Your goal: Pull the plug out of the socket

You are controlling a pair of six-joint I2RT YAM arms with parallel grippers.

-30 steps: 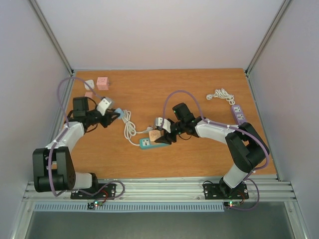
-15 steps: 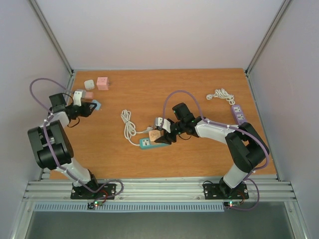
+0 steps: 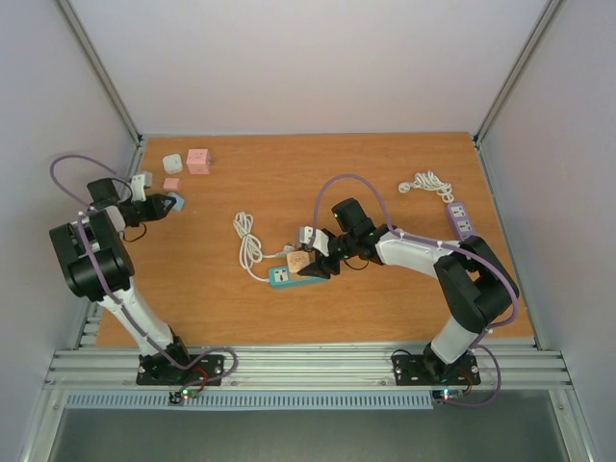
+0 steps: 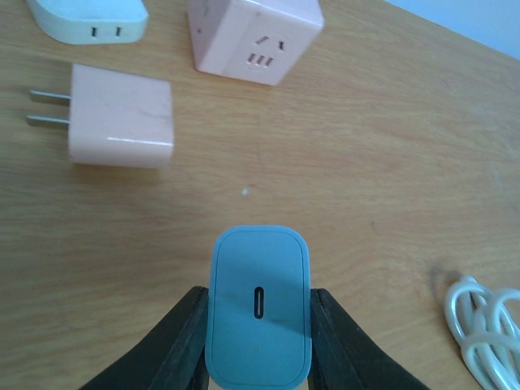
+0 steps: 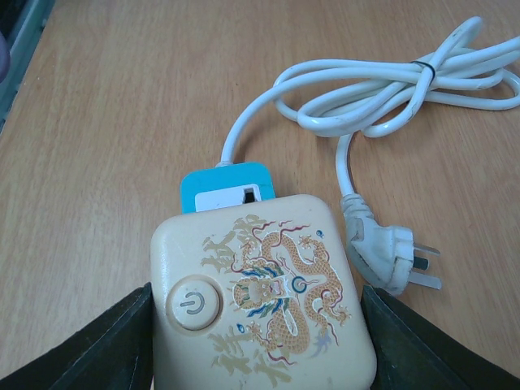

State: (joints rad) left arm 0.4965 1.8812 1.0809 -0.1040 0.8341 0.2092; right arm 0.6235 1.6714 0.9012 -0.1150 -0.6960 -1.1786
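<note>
My left gripper moves down to the bare wood (image 3: pixel 179 209) (image 4: pixel 166 278) beside the pink charger next and lets go of the blue charger plug, since that patch is empty.
My right gripper (image 3: pixel 306 262) is shut on a cream plug block with a dragon print and a power button (image 5: pixel 264 301). The block sits on the teal power strip (image 5: pixel 223 185), which lies mid-table in the top view (image 3: pixel 289 277). The strip's white cord (image 5: pixel 382 89) lies coiled beyond it, with its own plug (image 5: pixel 390 252) loose on the wood. My left gripper (image 4: pixel 259 294) is shut on a blue charger plug (image 4: pixel 260 305). It holds the plug at the table's far left (image 3: pixel 171 203), well away from the strip.
A pink charger (image 4: pixel 122 116), a pink cube socket (image 4: pixel 256 36) and a pale charger (image 4: pixel 89 18) lie just ahead of the left gripper. A purple power strip (image 3: pixel 461 219) with a coiled white cord (image 3: pixel 428 183) lies at the far right.
My left arm has swung left with the blue plug, from beside the white cord to the far left near the pink charger. The right arm has not moved.
</note>
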